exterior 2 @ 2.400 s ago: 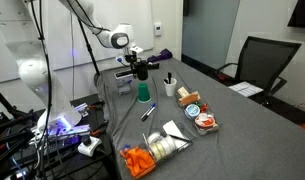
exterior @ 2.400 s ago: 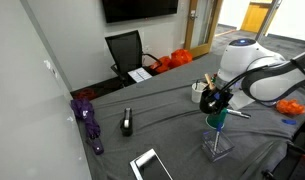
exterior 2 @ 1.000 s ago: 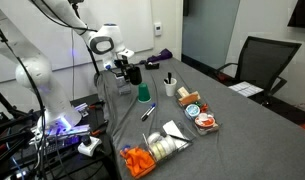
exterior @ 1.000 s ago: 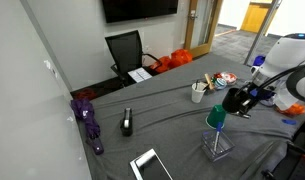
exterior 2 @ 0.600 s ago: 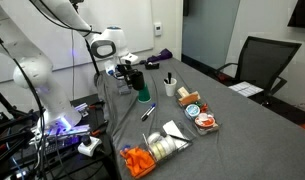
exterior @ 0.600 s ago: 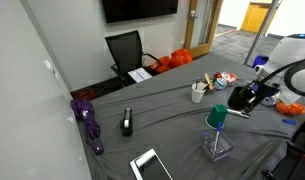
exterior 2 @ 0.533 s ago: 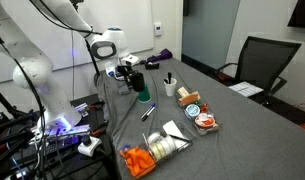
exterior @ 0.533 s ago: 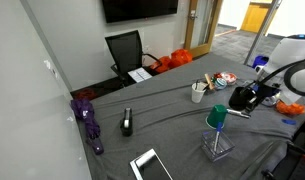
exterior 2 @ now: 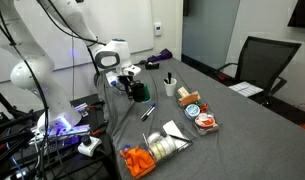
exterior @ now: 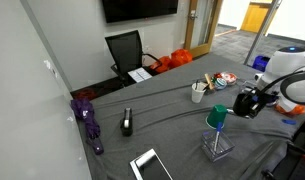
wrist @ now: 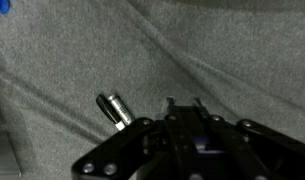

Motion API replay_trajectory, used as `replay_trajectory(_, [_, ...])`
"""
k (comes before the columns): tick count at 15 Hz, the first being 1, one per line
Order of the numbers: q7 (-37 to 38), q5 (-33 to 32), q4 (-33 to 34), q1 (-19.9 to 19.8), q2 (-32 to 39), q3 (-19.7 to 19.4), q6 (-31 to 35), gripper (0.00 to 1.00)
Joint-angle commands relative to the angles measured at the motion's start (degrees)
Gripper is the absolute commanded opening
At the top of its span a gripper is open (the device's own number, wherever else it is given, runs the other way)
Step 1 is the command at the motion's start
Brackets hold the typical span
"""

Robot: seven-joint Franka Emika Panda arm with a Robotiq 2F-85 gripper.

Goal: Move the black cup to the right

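Note:
The black cup (exterior: 241, 104) still hangs just above the table, so I will lower it toward the bare grey tabletop beside the silver pen next and release it.
The black cup (exterior: 241, 104) is a small matte black cylinder held in my gripper (exterior: 249, 101), low over the grey table, just beyond the green cup beside a clear stand (exterior: 217, 120). In an exterior view my gripper (exterior 2: 130, 87) holds the black cup (exterior 2: 140, 92) near the table's end, where it hides most of the green cup. In the wrist view my gripper (wrist: 185, 103) is shut around a dark shape, the cup (wrist: 188, 128), above grey cloth.
A pale cup with utensils (exterior: 199, 92) stands behind the green cup and also shows in an exterior view (exterior 2: 170, 88). A silver pen (wrist: 114, 108) lies beside my jaws. Food bowls (exterior 2: 202, 118), an orange bag (exterior 2: 140, 160), a black stapler (exterior: 127, 123) and a white tablet (exterior: 150, 165) lie around.
My arm carried the black cup away from the pale cup, past the green cup toward the table's end, and lowered it close to the cloth.

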Motion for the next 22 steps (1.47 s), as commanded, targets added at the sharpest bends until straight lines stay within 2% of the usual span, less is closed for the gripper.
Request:
replay_trajectory(1, [-1.16,-3.24,0.04,-1.36,4.84,-1.09,7.37,0.05])
replay_trajectory(6, [-0.53,-8.47,0.04,-0.34,12.06,-4.82,16.99,0.05])
replay_trajectory(8, [-3.56,-5.89,0.02,-0.84,14.73,-4.59,19.29,0.05])
replay_trajectory(12, [-9.35,0.46,0.05,-5.45,18.62,1.17,22.79,0.05])
replay_trajectory(14, [-11.92,3.54,0.04,-10.24,18.80,6.41,23.93,0.05])
replay_trajectory(16, [-13.66,5.32,0.09,-14.54,19.09,10.91,24.55,0.45])
replay_trajectory(19, [-14.40,5.72,0.13,-17.80,18.77,14.64,23.43,0.65])
replay_trajectory(22, [-13.53,5.16,0.17,-15.18,17.03,12.58,19.84,0.85])
